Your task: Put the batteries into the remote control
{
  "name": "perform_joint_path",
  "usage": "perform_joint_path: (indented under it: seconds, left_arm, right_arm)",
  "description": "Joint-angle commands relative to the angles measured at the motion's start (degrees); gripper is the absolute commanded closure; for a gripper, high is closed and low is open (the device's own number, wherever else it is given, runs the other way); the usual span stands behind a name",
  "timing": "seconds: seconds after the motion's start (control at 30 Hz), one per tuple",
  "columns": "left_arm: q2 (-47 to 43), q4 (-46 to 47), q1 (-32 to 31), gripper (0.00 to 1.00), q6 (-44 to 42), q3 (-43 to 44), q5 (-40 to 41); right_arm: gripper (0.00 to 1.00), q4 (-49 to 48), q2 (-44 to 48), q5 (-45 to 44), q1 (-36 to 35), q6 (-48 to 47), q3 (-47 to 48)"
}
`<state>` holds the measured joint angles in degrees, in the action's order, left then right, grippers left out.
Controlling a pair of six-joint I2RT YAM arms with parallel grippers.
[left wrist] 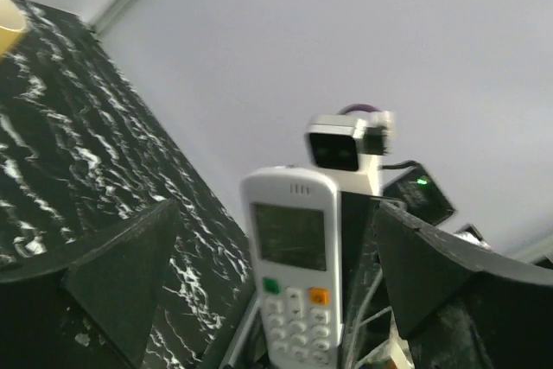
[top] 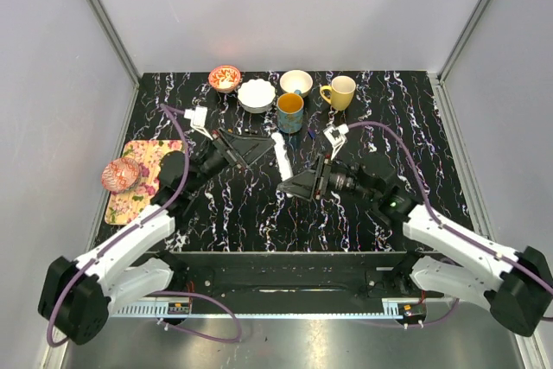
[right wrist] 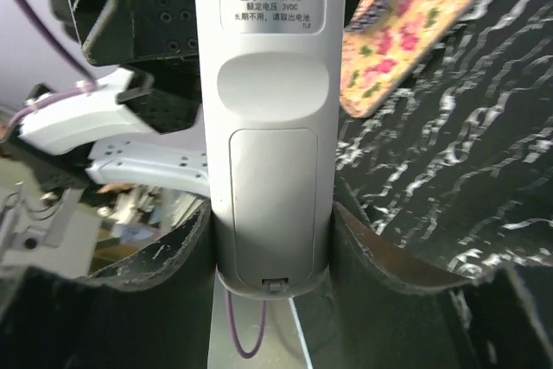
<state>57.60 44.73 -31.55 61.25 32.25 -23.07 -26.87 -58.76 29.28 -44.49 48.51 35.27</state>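
Note:
I should next tilt my left gripper down, move it to the right in the top view to the remote control's free display end [top: 278, 140] [left wrist: 291, 200], and close it.
The remote control [top: 281, 155] is a slim white bar held off the table between the two grippers. My right gripper [top: 298, 183] is shut on its lower end. In the right wrist view both fingers [right wrist: 164, 257] press the sides of the remote control [right wrist: 272, 170], whose back face shows a closed battery cover. My left gripper [top: 249, 146] stands open. In the left wrist view its fingers [left wrist: 121, 274] stand wide apart on either side of the remote control [left wrist: 292, 274], clear of its display and button face. A purple battery is in view by the blue mug.
Along the back of the table stand a red bowl [top: 225, 78], two white bowls, a yellow mug [top: 340, 91] and a blue mug [top: 290, 112]. A floral board [top: 143, 187] at the left carries a pink patterned bowl [top: 121, 174].

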Motion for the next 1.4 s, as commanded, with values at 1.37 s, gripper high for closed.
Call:
perform_joint_path:
  seconds: [1.37]
  left_arm:
    - [11.39, -40.34, -17.40, 0.37, -18.63, 21.45, 28.43]
  right_arm:
    - [1.00, 42.87, -0.92, -33.67, -9.65, -22.41, 19.14]
